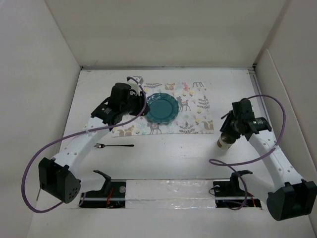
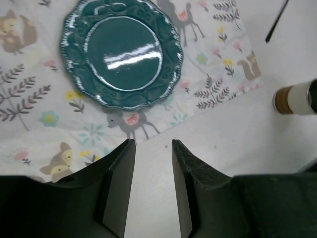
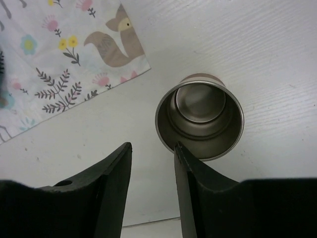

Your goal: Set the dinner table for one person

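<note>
The cup's rim on its placemat side is just below the open fingers, so my right gripper will lower astride it next, one finger into the cup's opening.
The dinner table is a white tabletop. A teal plate rests on the animal-patterned placemat. My left gripper hovers at the plate's left edge, open, with only bare table between its fingers. A steel cup stands upright off the placemat's right corner. Just above it my right gripper is open and empty; its right fingertip overlaps the cup's rim and the cup lies outside the jaws. A dark fork lies on the table in front of the placemat.
White walls enclose the table on the left, back and right. The cup and another utensil's handle also show at the right edge of the left wrist view. Purple cables loop beside both arms.
</note>
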Controlling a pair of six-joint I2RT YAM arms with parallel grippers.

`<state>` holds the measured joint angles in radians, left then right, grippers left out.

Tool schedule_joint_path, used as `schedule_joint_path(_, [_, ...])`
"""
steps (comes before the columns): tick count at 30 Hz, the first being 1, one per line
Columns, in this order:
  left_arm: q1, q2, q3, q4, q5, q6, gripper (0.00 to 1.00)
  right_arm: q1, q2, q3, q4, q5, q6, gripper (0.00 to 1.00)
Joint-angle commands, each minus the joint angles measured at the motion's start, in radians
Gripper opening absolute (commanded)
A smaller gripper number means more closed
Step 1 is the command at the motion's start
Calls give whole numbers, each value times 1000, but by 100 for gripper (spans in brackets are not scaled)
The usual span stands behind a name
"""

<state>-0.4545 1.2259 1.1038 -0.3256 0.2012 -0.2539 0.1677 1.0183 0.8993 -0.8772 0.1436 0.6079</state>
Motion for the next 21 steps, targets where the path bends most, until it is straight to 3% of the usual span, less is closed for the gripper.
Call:
schedule_joint_path(1, [-58, -14, -19, -6, -79, 24, 33, -4, 8, -10, 6, -1, 21, 46])
schedule_joint_path(5, [-58, -39, -58, 31, -23, 1, 33, -4, 71, -19, 63, -1, 20, 46])
schedule_joint_path(11, [-58, -69, -91, 39, 1, -7, 34, -4, 176, -37, 150, -4, 30, 37])
schedule_joint_path(17, [-58, -109, -169, 62, 101, -45, 33, -4, 212, -50, 192, 85, 62, 16])
schedule_joint_path(18, [-67, -115, -179, 69, 110, -51, 33, -4, 236, -45, 181, 105, 67, 1])
schedule_joint_path(21, [-87, -138, -205, 51, 92, -48, 33, 6, 233, 10, 135, 155, 78, 0])
